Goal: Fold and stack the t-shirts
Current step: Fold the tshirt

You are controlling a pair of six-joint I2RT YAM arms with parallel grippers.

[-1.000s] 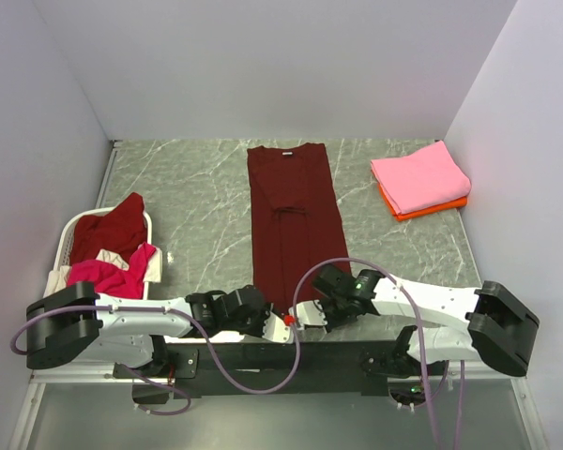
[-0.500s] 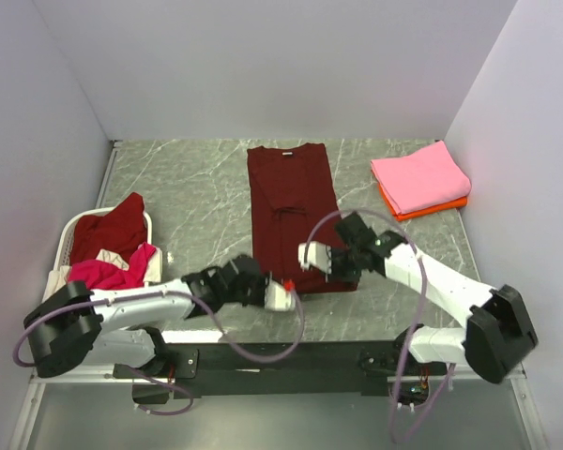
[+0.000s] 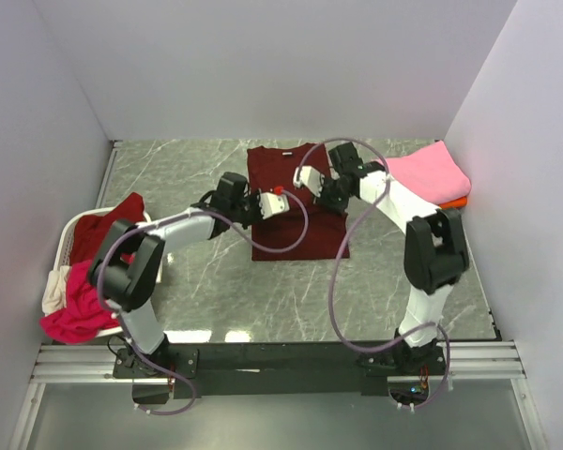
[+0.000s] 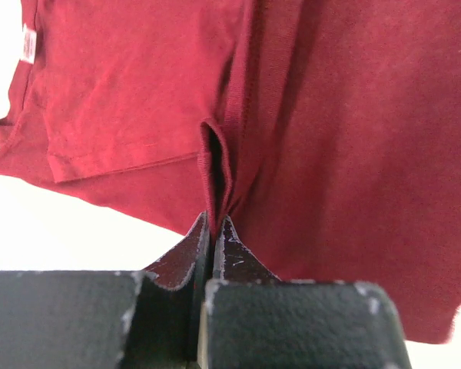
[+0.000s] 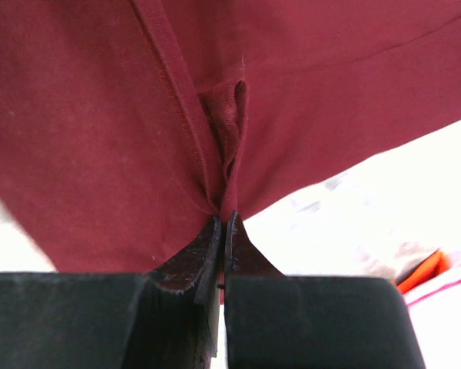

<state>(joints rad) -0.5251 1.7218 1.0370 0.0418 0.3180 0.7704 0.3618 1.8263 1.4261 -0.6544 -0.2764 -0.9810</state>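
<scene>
The pinched hem is still short of the collar end, so my left gripper should first move outward over the shirt's upper part point(image 3: 261, 168) point(image 4: 67, 159) and then let go of it.
The large dark maroon t-shirt point(image 3: 296, 220) lies at the table's middle back, its lower half folded up over the upper half. My left gripper point(image 3: 280, 198) is shut on a pinch of its hem on the left side, seen close in the left wrist view point(image 4: 215, 177). My right gripper point(image 3: 302, 178) is shut on the hem on the right side, seen in the right wrist view point(image 5: 223, 161). Both grippers hold the cloth a little above the shirt's upper part. A folded pink t-shirt point(image 3: 427, 174) lies on a folded orange one point(image 3: 450, 201) at the back right.
A white plastic basket point(image 3: 73, 234) stands at the left edge with a maroon shirt point(image 3: 108, 230) in it; a magenta one point(image 3: 75, 307) and a cream one point(image 3: 54, 289) hang over its near rim. Walls close the table at the back and both sides.
Both grippers have carried the maroon shirt's bottom hem from the near edge towards the collar, folding the shirt in half. The magenta and cream shirts still hang over the basket's near rim, their lower part no longer hidden by the left arm.
</scene>
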